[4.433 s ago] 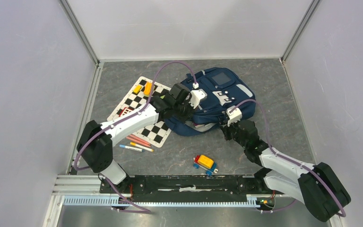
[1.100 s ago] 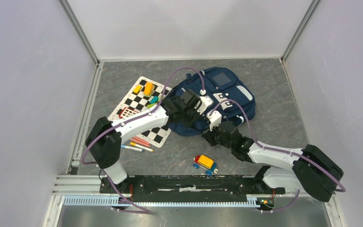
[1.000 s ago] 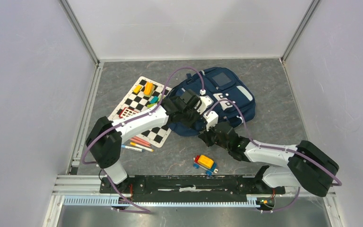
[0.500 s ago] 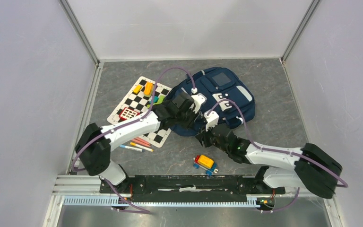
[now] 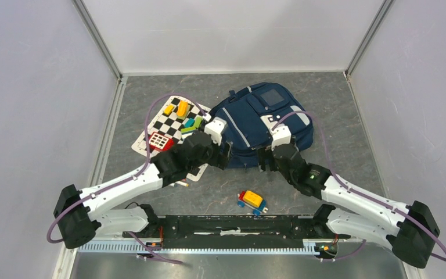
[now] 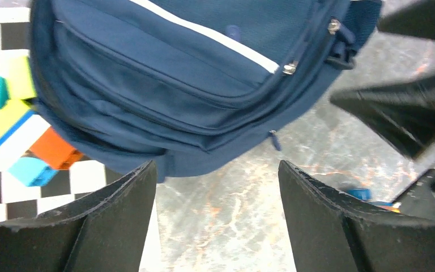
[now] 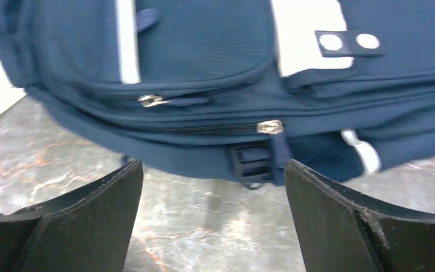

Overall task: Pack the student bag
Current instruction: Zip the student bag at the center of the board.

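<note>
My left gripper will first move down, back and toward my right gripper, so that it can reach a small zip pull (image 5: 245,169) (image 6: 275,141) on the student bag's near edge.
The student bag (image 5: 261,119), a navy backpack with a pale stripe, lies flat on the grey table at centre back. Its zips (image 7: 269,127) look closed along the near side. My left gripper (image 5: 224,156) hovers just off the bag's near left edge, open, nothing between its fingers (image 6: 113,224). In the left wrist view the student bag (image 6: 192,85) fills the top. My right gripper (image 5: 265,160) is open too, just off the near right edge, above bare table. The right wrist view shows the student bag (image 7: 204,68) and a strap buckle (image 7: 252,164) ahead of the open right gripper (image 7: 213,167).
A checkered board (image 5: 171,132) lies left of the bag, carrying coloured blocks (image 5: 190,122) and a red toy (image 5: 159,140). A toy car (image 5: 252,200) sits near the front centre. Pens (image 5: 181,183) peek out under the left arm. Walls close in on three sides.
Both grippers have opened and let go of the bag's near edge; the left has pulled back toward me, and the right has moved right and slightly away. The bag now lies flat, and the arms have spread apart.
</note>
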`<state>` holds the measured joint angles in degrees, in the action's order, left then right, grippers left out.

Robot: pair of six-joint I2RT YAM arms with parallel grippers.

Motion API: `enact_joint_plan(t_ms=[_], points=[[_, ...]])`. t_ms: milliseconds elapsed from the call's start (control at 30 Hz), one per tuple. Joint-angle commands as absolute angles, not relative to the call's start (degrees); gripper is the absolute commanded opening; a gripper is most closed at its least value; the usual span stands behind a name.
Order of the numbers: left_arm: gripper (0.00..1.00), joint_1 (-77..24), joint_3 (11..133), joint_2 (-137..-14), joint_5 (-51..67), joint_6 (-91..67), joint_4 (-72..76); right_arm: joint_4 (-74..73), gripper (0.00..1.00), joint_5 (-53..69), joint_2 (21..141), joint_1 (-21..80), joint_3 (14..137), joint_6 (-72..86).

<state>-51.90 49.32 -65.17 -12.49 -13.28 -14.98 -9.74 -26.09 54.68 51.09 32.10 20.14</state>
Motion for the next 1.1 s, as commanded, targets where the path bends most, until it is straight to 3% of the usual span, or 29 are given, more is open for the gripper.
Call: enact_joint_plan(t_ms=[0, 267, 467, 1000, 1067], points=[[0.82, -57.6, 44.9, -64.5, -14.1, -24.3, -5.2, -18.0, 0.98, -32.3, 53.5, 47.1, 36.8, 17.9], [0.84, -63.8, 45.6, -76.4, -21.4, -37.8, -0.3, -16.9, 0.98, -30.0, 51.6, 43.9, 36.0, 14.1], [0.72, -63.9, 46.2, -82.5, -25.9, -43.8, 2.9, -15.9, 0.98, -30.5, 47.6, 43.9, 33.2, 16.0], [0.55, -64.0, 50.4, -96.9, -20.9, -49.5, 7.6, -14.7, 0.98, -30.6, 45.9, 43.8, 31.9, 14.2], [0.49, -64.0, 51.1, -98.2, -21.3, -49.6, 7.8, -14.4, 0.98, -30.2, 46.0, 43.9, 31.8, 13.9]])
